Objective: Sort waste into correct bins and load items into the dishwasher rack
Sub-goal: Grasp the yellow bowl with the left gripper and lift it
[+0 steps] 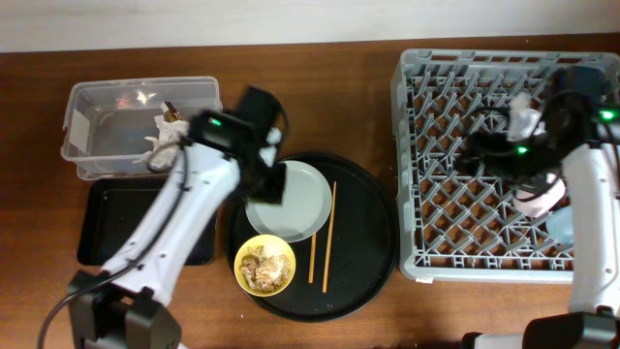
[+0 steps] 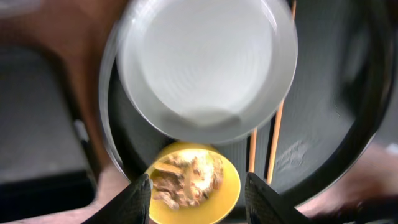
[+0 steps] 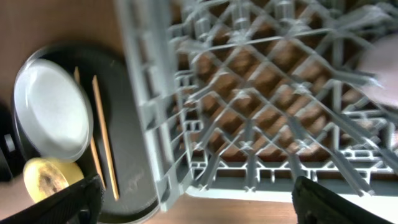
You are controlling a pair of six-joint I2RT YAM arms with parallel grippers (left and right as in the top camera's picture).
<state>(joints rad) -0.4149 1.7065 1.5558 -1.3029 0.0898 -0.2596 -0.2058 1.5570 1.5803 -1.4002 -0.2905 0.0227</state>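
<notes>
I will next lower the open fingers of my left gripper back to the yellow bowl's rim by the chopsticks, where the bare tray leaves room.
The pale grey plate (image 1: 291, 199) lies on the round black tray, with the yellow bowl (image 1: 264, 265) of brownish food bits in front of it and the chopsticks (image 1: 325, 237) to its right. My left gripper (image 1: 266, 179) hovers over the plate's left edge, open and empty. In the left wrist view its jaws (image 2: 198, 190) frame the bowl (image 2: 205, 186) below the plate (image 2: 205, 68). The tissue (image 1: 167, 136) lies in the clear tub (image 1: 97, 97). My right gripper (image 1: 477, 150) is open over the dishwasher rack (image 1: 455, 233). A pink cup (image 1: 538, 199) and a light blue cup (image 1: 565, 225) sit in the rack.
The shallow black tray (image 1: 107, 228) lies in front of the clear tub. The large round black tray (image 1: 373, 242) sits between it and the rack. The right wrist view shows the rack's front wall (image 3: 249, 180), the chopsticks (image 3: 102, 140) and the plate (image 3: 53, 109).
</notes>
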